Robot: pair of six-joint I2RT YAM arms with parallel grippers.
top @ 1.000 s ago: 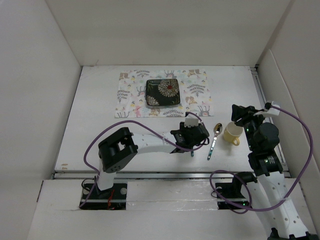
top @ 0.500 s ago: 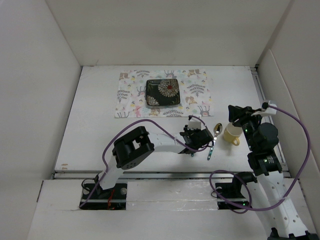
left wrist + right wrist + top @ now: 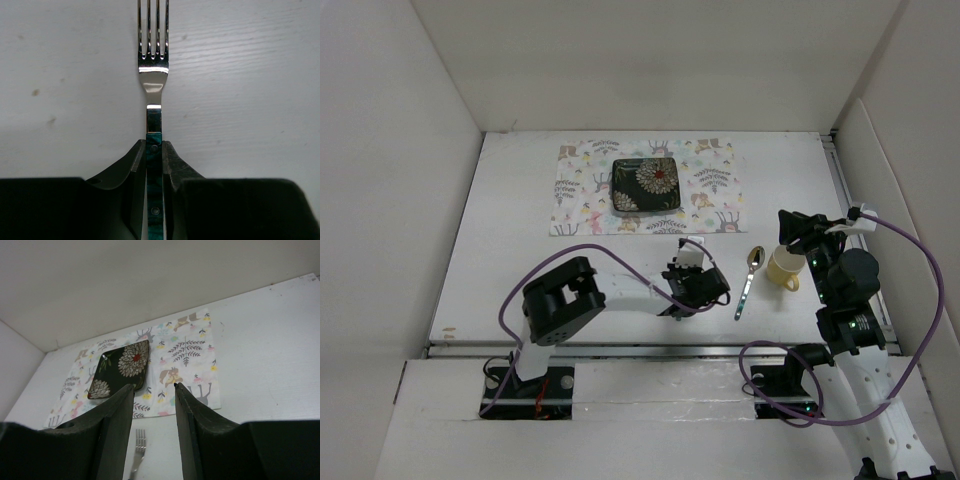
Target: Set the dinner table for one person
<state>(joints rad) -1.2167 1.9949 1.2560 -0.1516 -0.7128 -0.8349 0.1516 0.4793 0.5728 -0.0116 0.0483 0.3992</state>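
Next I will move my left gripper outward and to the left to release the fork beside the plate, as the placemat's free strip [image 3: 584, 190] for it lies to the gripper's left in the top view.
My left gripper [image 3: 695, 283] is low over the white dinner table [image 3: 510, 230], just near of the placemat's right corner. In the left wrist view it [image 3: 154, 147] is shut on the teal handle of a fork [image 3: 153, 75]; the tines point away, flat over the tabletop. The fork's tines also show in the right wrist view [image 3: 138, 442]. My right gripper [image 3: 790, 226] is open and empty, raised above a yellow cup [image 3: 783, 268]; its jaws [image 3: 153, 386] stand well apart. A spoon [image 3: 748, 275] lies between fork and cup.
A patterned cloth placemat [image 3: 710, 185] lies at the table's far middle with a square dark floral plate [image 3: 646, 185] on it; both show in the right wrist view, placemat [image 3: 187, 352] and plate [image 3: 120, 369]. White walls enclose the table on three sides.
My left gripper moved slightly left and nearer, lifting the fork and carrying it along. The right arm barely moved. Spoon, cup and plate stayed put.
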